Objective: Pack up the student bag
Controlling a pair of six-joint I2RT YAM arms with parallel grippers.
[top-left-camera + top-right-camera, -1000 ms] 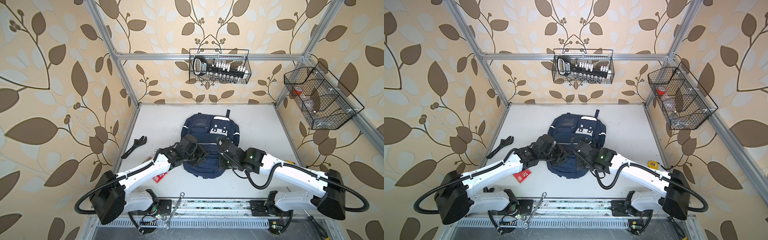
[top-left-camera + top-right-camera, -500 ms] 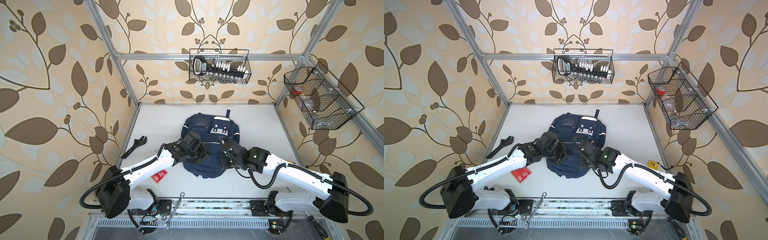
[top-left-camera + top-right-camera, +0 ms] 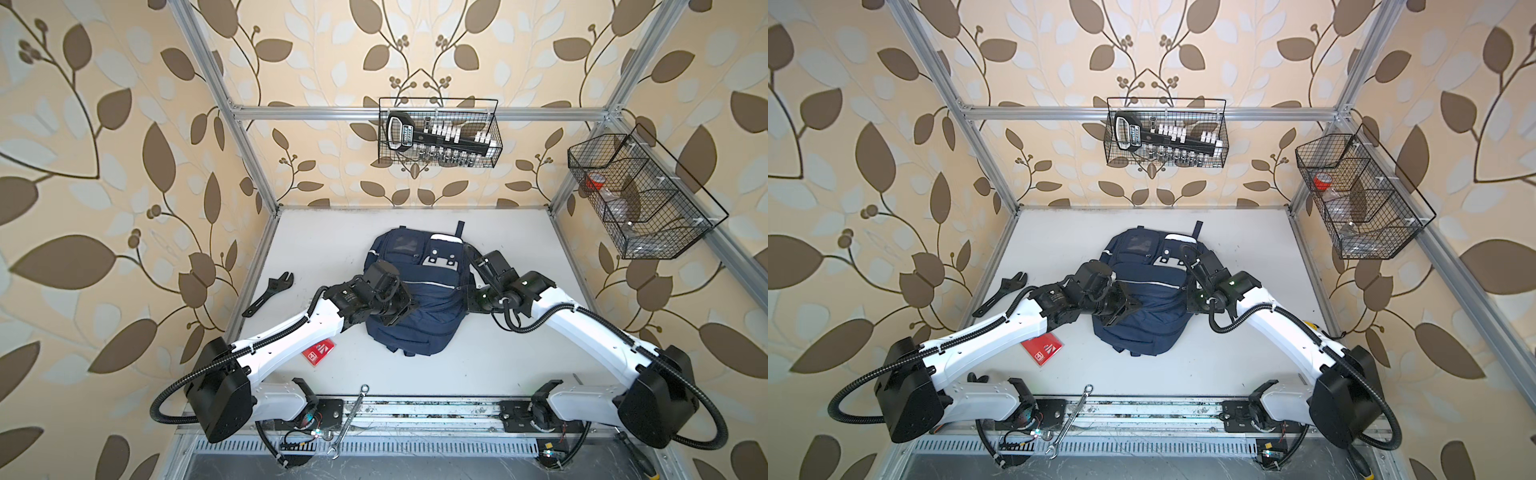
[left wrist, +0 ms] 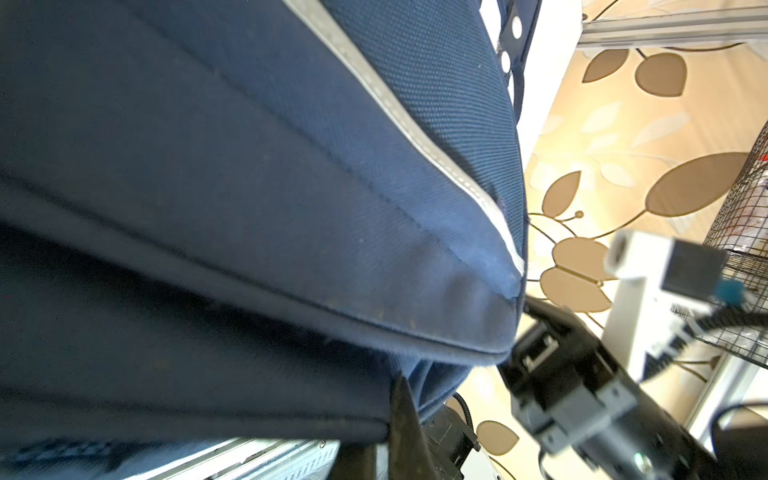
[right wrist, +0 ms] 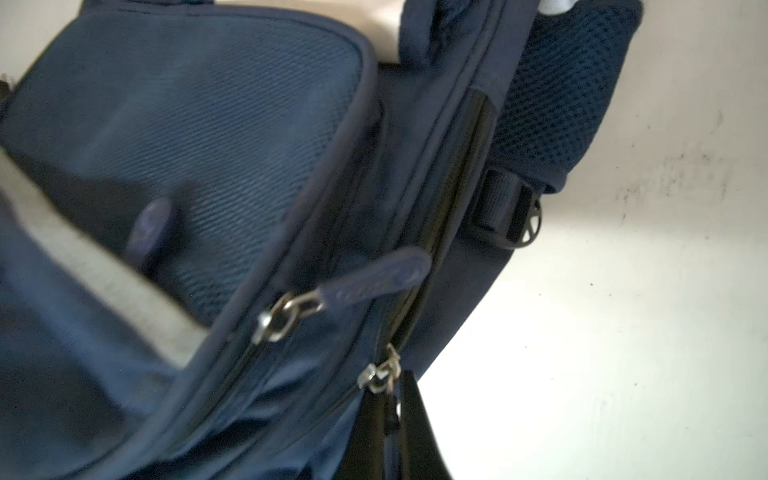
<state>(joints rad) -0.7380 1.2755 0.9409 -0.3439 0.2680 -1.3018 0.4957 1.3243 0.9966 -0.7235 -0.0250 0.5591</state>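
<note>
I will next draw the zipper pull outward along the bag's side to the zipper track's far end (image 5: 480,102) with my right gripper and let go, as track still runs beyond the zipper slider.
The student bag (image 3: 424,332) (image 3: 1150,332), a navy backpack with pale stripes and a white dotted patch (image 3: 441,258), lies flat mid-table in both top views. My left gripper (image 3: 405,309) (image 3: 1129,307) rests on the bag's left half. In the left wrist view the left gripper (image 4: 382,440) is shut, pinching a fold of the bag's fabric (image 4: 291,208). My right gripper (image 3: 473,297) (image 3: 1192,299) sits at the bag's right side. In the right wrist view the right gripper (image 5: 390,419) is shut on a zipper pull, just below the metal slider (image 5: 377,376). A second zipper pull (image 5: 374,278) hangs free.
A black adjustable wrench (image 3: 270,293) lies at the table's left edge and a red card (image 3: 318,352) under the left forearm. A steel spanner (image 3: 349,419) lies across the front rail. Wire baskets hang on the back wall (image 3: 438,133) and right wall (image 3: 640,195).
My left gripper closed on the bag's fabric. The right gripper slid rightward along the bag's side, still shut on the zipper pull.
</note>
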